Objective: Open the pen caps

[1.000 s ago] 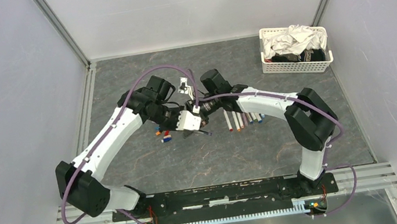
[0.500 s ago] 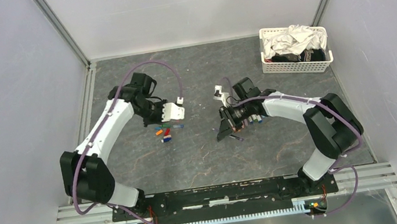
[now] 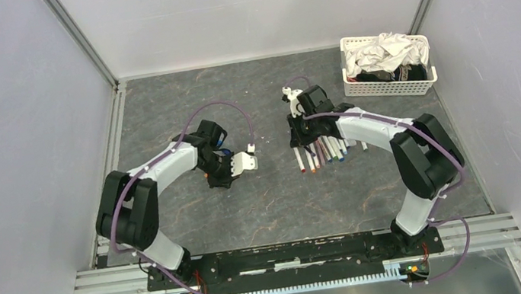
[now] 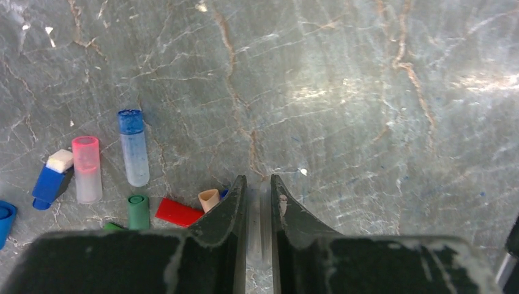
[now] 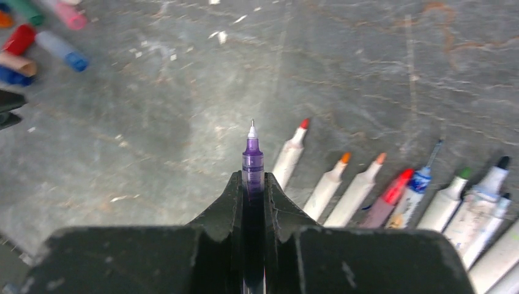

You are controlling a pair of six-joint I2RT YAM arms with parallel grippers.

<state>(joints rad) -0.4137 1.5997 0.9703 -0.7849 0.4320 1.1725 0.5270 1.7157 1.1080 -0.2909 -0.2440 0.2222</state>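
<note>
Next, my right gripper moves toward the right in the wrist view and down to the gap between the red-tipped and orange-tipped pens, releasing the uncapped purple pen.
Several loose pen caps lie on the grey table in the left wrist view: a clear blue cap [image 4: 133,147], a pink cap [image 4: 86,168], a green cap [image 4: 139,211], a red cap [image 4: 177,212] and a peach cap [image 4: 209,199]. My left gripper [image 4: 259,179] hovers just right of them, its jaws a narrow gap apart with a pale blurred streak in the gap. My right gripper [image 5: 253,174] is shut on a purple pen [image 5: 252,153] whose bare tip points forward. A row of uncapped pens [image 5: 367,190] lies to its right, and the same row of pens [image 3: 323,152] shows from above.
A white mesh basket [image 3: 387,87] full of cloth stands at the back right. Both arms reach over the middle of the table, the left gripper [image 3: 221,174] and the right gripper [image 3: 299,128] well apart. Grey walls close in the sides.
The two grippers have pulled apart. The left one swung left and down to the cap pile and its jaws parted slightly. The right one carried the purple pen back over the pen row.
</note>
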